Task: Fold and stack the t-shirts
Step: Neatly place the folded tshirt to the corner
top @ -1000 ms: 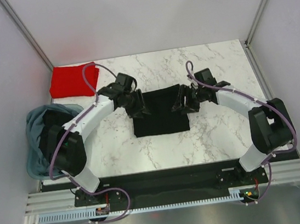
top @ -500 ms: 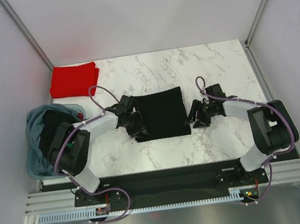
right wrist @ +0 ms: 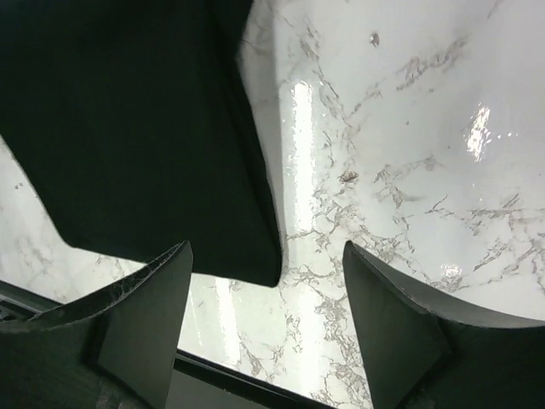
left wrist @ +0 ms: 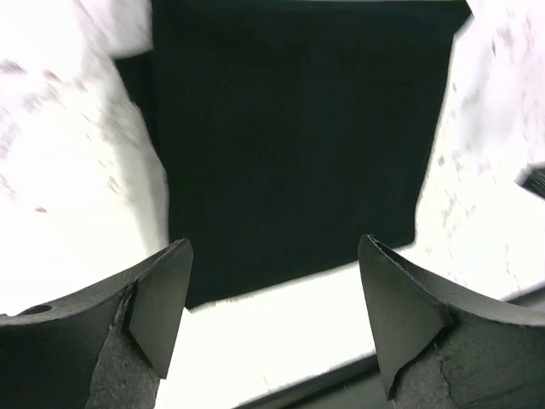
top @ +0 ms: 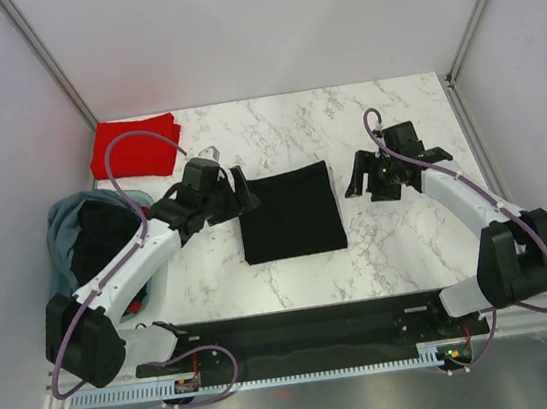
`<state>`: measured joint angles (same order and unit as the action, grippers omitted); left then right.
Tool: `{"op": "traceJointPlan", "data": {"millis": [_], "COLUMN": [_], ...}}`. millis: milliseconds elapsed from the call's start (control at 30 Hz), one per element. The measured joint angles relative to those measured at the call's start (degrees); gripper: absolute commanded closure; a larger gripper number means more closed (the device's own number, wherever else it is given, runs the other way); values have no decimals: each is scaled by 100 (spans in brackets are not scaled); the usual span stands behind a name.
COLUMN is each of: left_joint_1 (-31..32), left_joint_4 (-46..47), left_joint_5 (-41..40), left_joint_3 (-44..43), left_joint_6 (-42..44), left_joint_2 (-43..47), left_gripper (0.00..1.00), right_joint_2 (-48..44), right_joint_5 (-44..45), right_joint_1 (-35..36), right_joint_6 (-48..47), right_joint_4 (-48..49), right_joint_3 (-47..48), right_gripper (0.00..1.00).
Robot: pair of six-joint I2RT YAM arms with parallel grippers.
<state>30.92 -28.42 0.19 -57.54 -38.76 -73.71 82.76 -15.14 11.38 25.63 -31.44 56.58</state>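
Observation:
My left gripper should move down next, onto the flat edge of the black shirt by the tub, near the shirt's far corner.
A black t-shirt [top: 290, 212], folded into a flat square, lies in the middle of the marble table [top: 400, 248]. It also shows in the left wrist view [left wrist: 289, 136] and the right wrist view [right wrist: 128, 128]. A folded red t-shirt [top: 133, 148] lies at the back left corner. My left gripper [top: 242, 194] is open and empty, just left of the black shirt's far left corner. My right gripper [top: 363, 179] is open and empty, a little to the right of the shirt. More dark cloth [top: 106, 237] sits in the tub.
A grey-blue fabric tub [top: 60, 232] stands at the table's left edge, holding dark shirts. White walls close in the table at the back and both sides. A black rail [top: 300, 327] runs along the near edge.
Both grippers have let go of the black shirt and drawn back from it, the left one up and to the left, the right one to the right. The shirt lies folded flat.

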Motion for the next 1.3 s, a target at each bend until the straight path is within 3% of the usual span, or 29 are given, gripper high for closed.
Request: {"op": "traceJointPlan", "data": {"millis": [333, 500, 767, 1067, 1167, 1200, 1233, 1267, 1300], "left_joint_1": [-1370, -1397, -1436, -1482, -1464, -1445, -1419, -1370, -1320], "left_joint_4": [1558, 2184, 2509, 3733, 4041, 4155, 4266, 4321, 4406], "left_joint_5": [774, 1202, 1246, 1963, 2092, 2127, 2159, 2164, 2227], "left_joint_3": [636, 538, 175, 107, 260, 334, 400, 452, 507], "left_joint_6": [476, 605, 566, 181, 46, -9, -92, -138, -225], "left_joint_2": [-890, -1561, -2765, -3294, -3318, -3318, -3320, -3351, -3418], "left_gripper": [14, 14, 21, 27, 33, 45, 51, 66, 72], "right_joint_2": [-798, -962, -986, -986, -986, -986, -986, -986, -986], "right_joint_5": [-278, -400, -485, -529, -544, -549, -553, -555, -560], "right_joint_1": [2, 0, 2, 2, 2, 2, 2, 2, 2], "right_joint_6": [-170, -310, -428, -496, -505, -509, -509, -509, -509], "right_joint_4": [-494, -704, -866, -977, -977, -975, -975, -973, -975], "right_joint_3": [59, -125, -219, -219, -219, -219, -219, -219, -219], "right_gripper": [19, 19, 19, 19, 19, 19, 19, 19, 19]}}
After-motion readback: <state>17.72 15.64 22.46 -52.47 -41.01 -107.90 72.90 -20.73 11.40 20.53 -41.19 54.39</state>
